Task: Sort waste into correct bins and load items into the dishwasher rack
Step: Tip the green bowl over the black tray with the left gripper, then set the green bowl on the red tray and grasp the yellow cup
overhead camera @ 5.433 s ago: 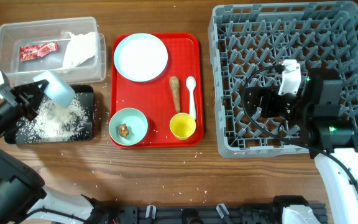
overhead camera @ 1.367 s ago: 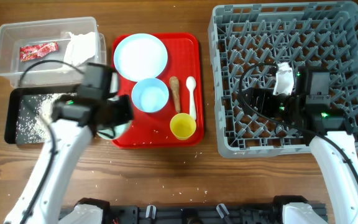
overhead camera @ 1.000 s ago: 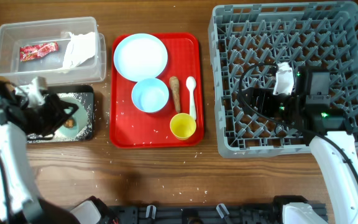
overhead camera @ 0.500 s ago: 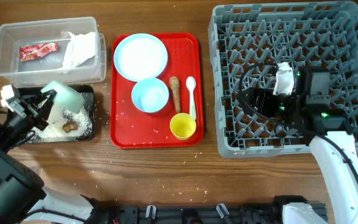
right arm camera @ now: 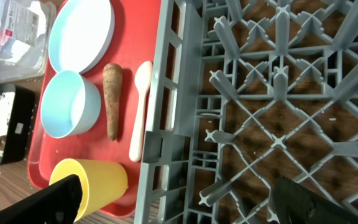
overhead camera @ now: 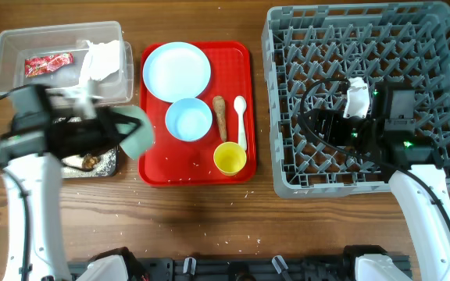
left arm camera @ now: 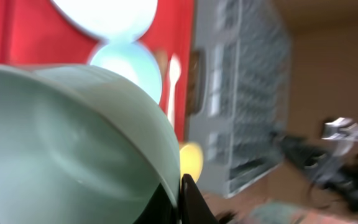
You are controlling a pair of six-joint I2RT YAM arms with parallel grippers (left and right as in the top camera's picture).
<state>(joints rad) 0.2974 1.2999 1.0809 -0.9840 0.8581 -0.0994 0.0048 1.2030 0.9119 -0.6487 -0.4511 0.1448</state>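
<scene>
The robot will next swing its left gripper over the red tray, level the tilted mint green bowl and lower it onto the red tray's near corner (overhead camera: 162, 161) beside the black tray, as that corner is bare.
My left gripper (overhead camera: 118, 129) is shut on the rim of the mint green bowl (overhead camera: 137, 133), holding it tilted between the black tray (overhead camera: 109, 162) and the red tray. The bowl fills the lower left of the left wrist view (left arm camera: 73, 137). A brown lump (overhead camera: 91, 161) lies in the black tray. The clear tub (overhead camera: 10, 47) holds the red-and-white wrapper (overhead camera: 48, 64) and crumpled paper (overhead camera: 104, 58). The plate (overhead camera: 176, 72), blue bowl (overhead camera: 189, 119), carrot stick (overhead camera: 219, 115), spoon (overhead camera: 241, 121) and yellow cup (overhead camera: 230, 158) sit on the red tray. My right gripper (right arm camera: 179, 202) is open and empty over the rack (overhead camera: 436, 47).
The red tray (overhead camera: 241, 58) lies between the bins and the rack. Rice grains are scattered on the wooden table near the trays. My left arm covers most of the black tray. The rack's near wall (right arm camera: 166, 112) stands beside the spoon (right arm camera: 142, 109).
My left gripper has carried the mint green bowl from over the black tray rightward to the red tray's left edge. The right arm has not moved.
</scene>
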